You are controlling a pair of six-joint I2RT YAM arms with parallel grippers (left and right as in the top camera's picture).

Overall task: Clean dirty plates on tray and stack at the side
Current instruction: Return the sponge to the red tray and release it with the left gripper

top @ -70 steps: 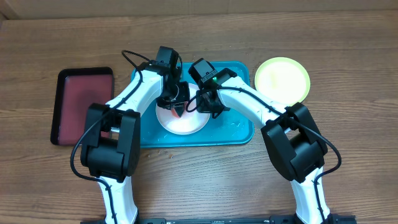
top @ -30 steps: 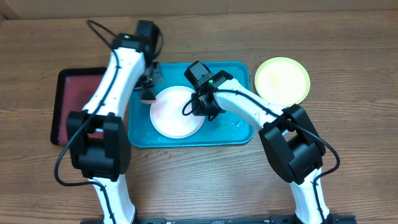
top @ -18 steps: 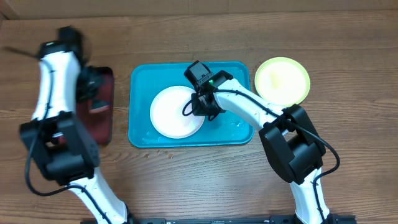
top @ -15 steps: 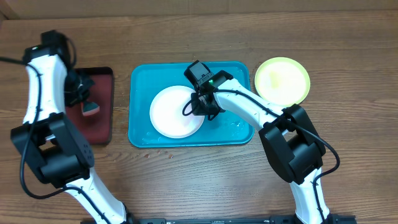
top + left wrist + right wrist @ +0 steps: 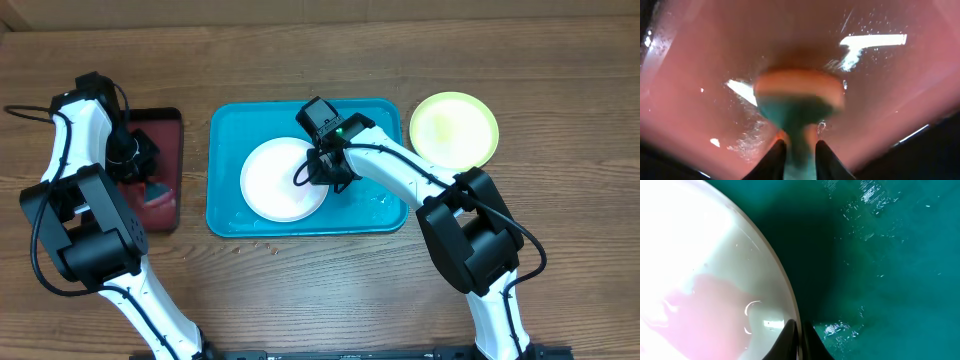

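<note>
My right gripper should next lift the white plate [image 5: 283,180], carry it past the tray, lower it onto the yellow-green plate [image 5: 453,130] and then release it, because the yellow-green one is already set aside.
A white plate [image 5: 283,180] lies on the turquoise tray [image 5: 375,205], left of centre. In the right wrist view the plate [image 5: 700,255] carries a faint pink film. My right gripper [image 5: 325,170] is shut on the plate's right rim, which shows pinched between the fingers in the right wrist view [image 5: 801,330]. A yellow-green plate [image 5: 453,130] lies on the table to the right of the tray. My left gripper [image 5: 138,162] is over the dark red tray [image 5: 165,130], shut [image 5: 799,150] on an orange and green sponge [image 5: 799,97] that hangs just above the wet red surface. The light blue plate is not in view.
The dark red, black-rimmed tray [image 5: 700,60] is wet with droplets and sits left of the turquoise tray. The turquoise tray floor [image 5: 890,255] is wet next to the white plate. Small crumbs [image 5: 262,243] lie on the wooden table in front of the tray.
My left arm has swung from the white plate leftward to the dark red tray, carrying the sponge. My right gripper has stayed shut on the plate's rim.
</note>
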